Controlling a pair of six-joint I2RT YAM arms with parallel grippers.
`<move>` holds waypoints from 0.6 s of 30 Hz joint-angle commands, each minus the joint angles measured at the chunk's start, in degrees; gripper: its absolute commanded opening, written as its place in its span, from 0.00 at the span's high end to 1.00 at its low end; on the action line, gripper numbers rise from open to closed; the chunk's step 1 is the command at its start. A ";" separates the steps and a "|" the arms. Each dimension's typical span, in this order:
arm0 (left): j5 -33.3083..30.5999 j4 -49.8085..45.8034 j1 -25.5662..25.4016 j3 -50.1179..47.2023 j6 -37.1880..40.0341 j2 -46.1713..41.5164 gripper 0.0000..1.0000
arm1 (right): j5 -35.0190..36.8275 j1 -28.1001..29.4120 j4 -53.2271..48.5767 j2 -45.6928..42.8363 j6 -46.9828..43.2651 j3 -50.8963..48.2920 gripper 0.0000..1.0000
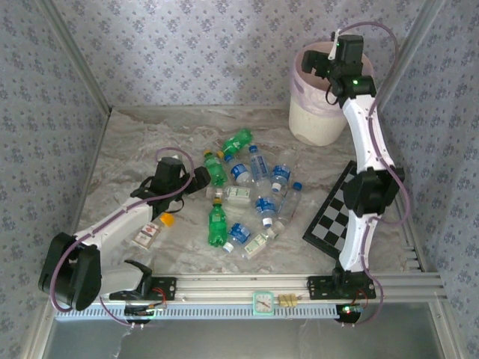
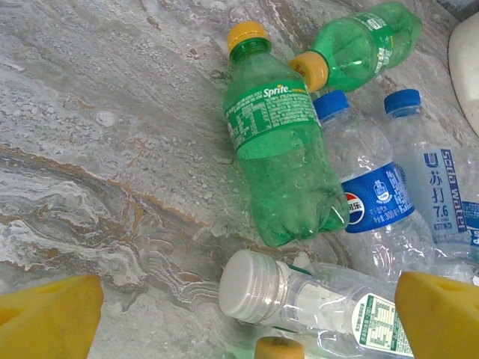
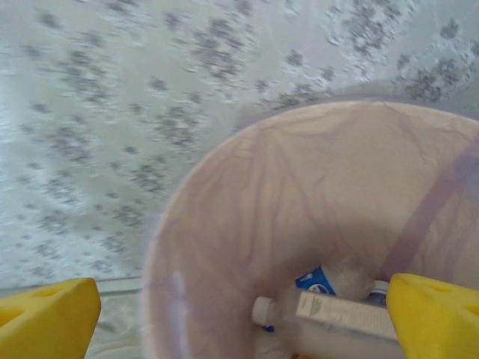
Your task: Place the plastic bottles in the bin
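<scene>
My left gripper moves back and down onto the green bottle nearest the front bar [image 1: 217,227] next, as bare tabletop along its outer side leaves finger room.
Several plastic bottles [image 1: 247,198] lie scattered mid-table: green ones with yellow caps, clear ones with blue or pale labels. My left gripper [image 1: 200,178] is low at the pile's left edge, open. In the left wrist view a clear bottle with a white cap [image 2: 251,286] lies between its yellow fingertips [image 2: 46,318], untouched, with a green Sprite bottle [image 2: 281,149] just beyond. My right gripper [image 1: 322,69] hovers open and empty over the bin [image 1: 318,112]. In the right wrist view the pink liner [image 3: 247,224] holds a pale-labelled bottle [image 3: 340,310] and a blue-labelled one [image 3: 316,280].
A black-and-white chessboard [image 1: 337,213] lies at the right, beside the right arm. A red-and-white packet [image 1: 147,235] and a tiny orange piece [image 1: 167,220] sit under the left arm. Patterned walls close in three sides. A small clock [image 1: 263,303] rests on the front rail.
</scene>
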 commanded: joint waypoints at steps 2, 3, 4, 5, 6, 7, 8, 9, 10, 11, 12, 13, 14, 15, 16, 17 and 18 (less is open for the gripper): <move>1.02 0.54 -1.61 2.01 3.28 -0.42 0.01 | 0.99 4.42 4.19 -9.66 -1.59 -10.11 0.00; 0.76 -0.01 -2.25 2.14 3.81 -0.28 0.01 | 1.30 5.55 5.12 -11.51 -1.56 -13.41 0.00; 0.46 -0.80 -2.86 2.46 4.31 -0.13 0.01 | 1.45 6.45 5.76 -13.10 -1.35 -15.66 0.00; 0.16 -1.72 -3.57 2.75 4.76 -0.06 0.01 | 1.55 7.60 6.56 -14.72 -0.93 -18.92 0.00; -0.05 -2.62 -4.35 2.93 5.27 0.10 0.01 | 1.59 8.69 7.30 -16.33 -0.46 -21.70 0.00; -0.10 -3.39 -5.12 3.11 5.71 0.12 0.01 | 1.71 9.58 7.80 -18.03 -0.10 -24.46 0.00; -0.19 -4.47 -6.06 3.27 6.19 0.12 0.01 | 1.97 10.69 8.90 -19.78 0.63 -27.48 0.00; -0.15 -5.52 -6.95 3.36 6.58 0.09 0.01 | 2.16 11.83 10.06 -21.50 1.25 -31.08 0.00; -0.19 -6.72 -7.80 3.30 7.02 -0.05 0.01 | 2.49 12.71 10.96 -22.80 1.89 -33.90 0.00; -0.23 -7.81 -8.78 2.98 7.45 -0.29 0.01 | 2.78 13.75 11.96 -24.10 2.57 -36.83 0.00; -0.18 -8.98 -9.95 2.58 7.94 -0.62 0.01 | 3.41 14.79 12.69 -25.10 3.42 -39.89 0.00; -0.16 -10.06 -10.83 2.14 8.16 -0.96 0.02 | 3.94 15.55 13.27 -26.17 4.34 -42.31 0.00; -0.14 -11.18 -12.03 1.60 8.43 -1.40 0.02 | 4.26 16.39 14.03 -27.14 5.32 -44.92 0.00; -0.07 -12.28 -13.18 1.18 8.63 -1.93 0.02 | 4.57 17.18 14.70 -27.93 6.44 -47.42 0.00; -0.06 -13.29 -14.08 0.65 8.72 -2.36 0.02 | 4.86 17.73 15.02 -28.47 7.66 -49.49 0.00; 0.03 -14.32 -15.29 0.20 8.73 -2.80 0.02 | 5.04 18.33 15.57 -29.06 9.00 -51.76 0.00; 0.03 -15.36 -16.24 -0.23 8.69 -3.23 0.02 | 5.04 18.94 16.00 -29.45 10.20 -53.65 0.00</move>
